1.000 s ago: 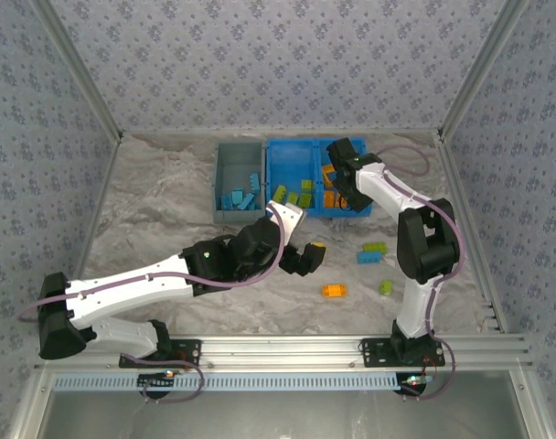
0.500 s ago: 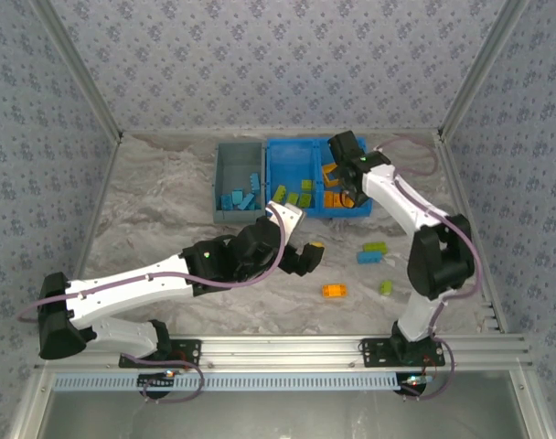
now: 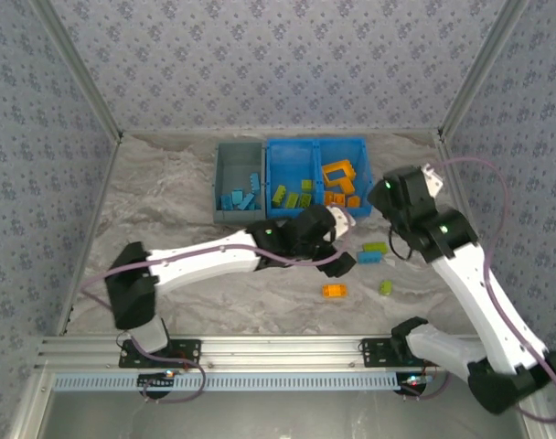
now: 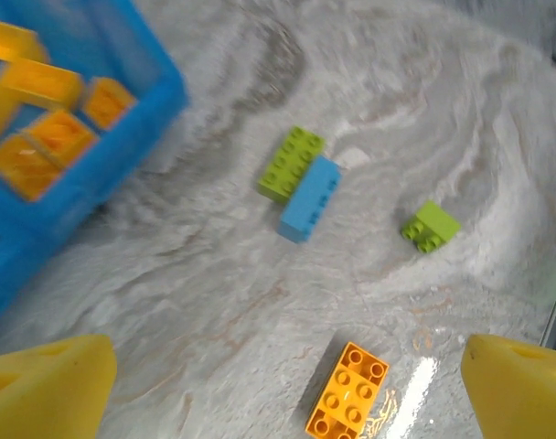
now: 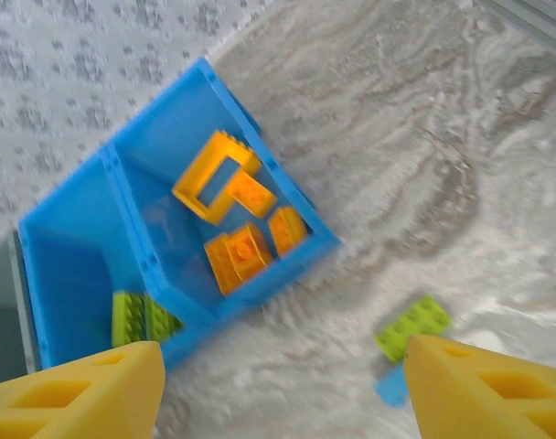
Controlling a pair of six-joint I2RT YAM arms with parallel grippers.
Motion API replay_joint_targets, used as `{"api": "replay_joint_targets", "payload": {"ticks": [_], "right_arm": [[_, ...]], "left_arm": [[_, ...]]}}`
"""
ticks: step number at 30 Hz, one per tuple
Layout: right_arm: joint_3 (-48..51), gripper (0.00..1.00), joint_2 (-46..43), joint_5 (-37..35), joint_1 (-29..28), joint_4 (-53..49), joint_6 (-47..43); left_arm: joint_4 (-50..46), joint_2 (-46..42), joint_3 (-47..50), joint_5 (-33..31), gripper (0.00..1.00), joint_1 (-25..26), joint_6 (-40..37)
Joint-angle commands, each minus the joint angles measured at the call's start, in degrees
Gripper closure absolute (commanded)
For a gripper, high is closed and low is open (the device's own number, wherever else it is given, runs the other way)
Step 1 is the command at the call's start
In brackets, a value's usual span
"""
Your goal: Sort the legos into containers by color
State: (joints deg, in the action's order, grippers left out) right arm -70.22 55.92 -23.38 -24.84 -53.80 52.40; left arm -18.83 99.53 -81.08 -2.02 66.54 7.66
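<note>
My open left gripper lowers toward the blue brick (image 4: pixel 311 198) next, onto its end that juts past the lime one, since both sides are free there.
The grey-blue container (image 3: pixel 240 146) holds blue legos. The bright blue container (image 3: pixel 315 143) has lime legos in its left compartment and orange ones, with the hollow orange frame (image 5: pixel 212 174), in its right. Loose on the table lie an orange brick (image 3: pixel 334 290) (image 4: pixel 347 391), a lime brick (image 4: pixel 291 163) touching a blue brick (image 4: pixel 311 198), and a small lime brick (image 4: pixel 431 226). My left gripper (image 3: pixel 342 263) (image 4: pixel 287 402) hangs open above the orange brick, holding nothing. My right gripper (image 3: pixel 388 196) (image 5: pixel 283 402) is open and empty, just near and right of the blue container (image 5: pixel 287 270).
Metal frame posts and patterned walls bound the marbled table. The two arms come close to each other around the lime and blue pair (image 3: pixel 373 251). Bare table lies to the left of the containers.
The right gripper has pulled back out of the orange compartment toward the right and near side. The left arm has stretched right, bringing its gripper over the loose bricks.
</note>
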Motion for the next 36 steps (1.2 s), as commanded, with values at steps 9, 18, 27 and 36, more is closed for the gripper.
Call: {"api": "replay_joint_targets", "payload": {"ticks": [9,18,27,36], "right_arm": [[1.1,0.21,-16.8,11.0,1.3,-19.1,-6.9],[-0.5,0.22,-18.8,13.3,1.4,-21.5,-5.5],[3.4,0.23,-20.5,14.6,1.4,-19.2,-3.3],[4.9,0.24,-20.6,15.3,1.4,-17.4,-2.9]], "left_arm": [[-6.6,24.4,-21.1,11.7,0.08,-2.6,-13.9],[-7.8,32.7,-27.2,11.8,0.16,-2.5,-15.8],[-10.6,38.7,-35.0,11.3,0.43,-1.6,-16.1],[-12.2,40.3,-36.6,9.1,0.70,-1.0,-17.1]]}}
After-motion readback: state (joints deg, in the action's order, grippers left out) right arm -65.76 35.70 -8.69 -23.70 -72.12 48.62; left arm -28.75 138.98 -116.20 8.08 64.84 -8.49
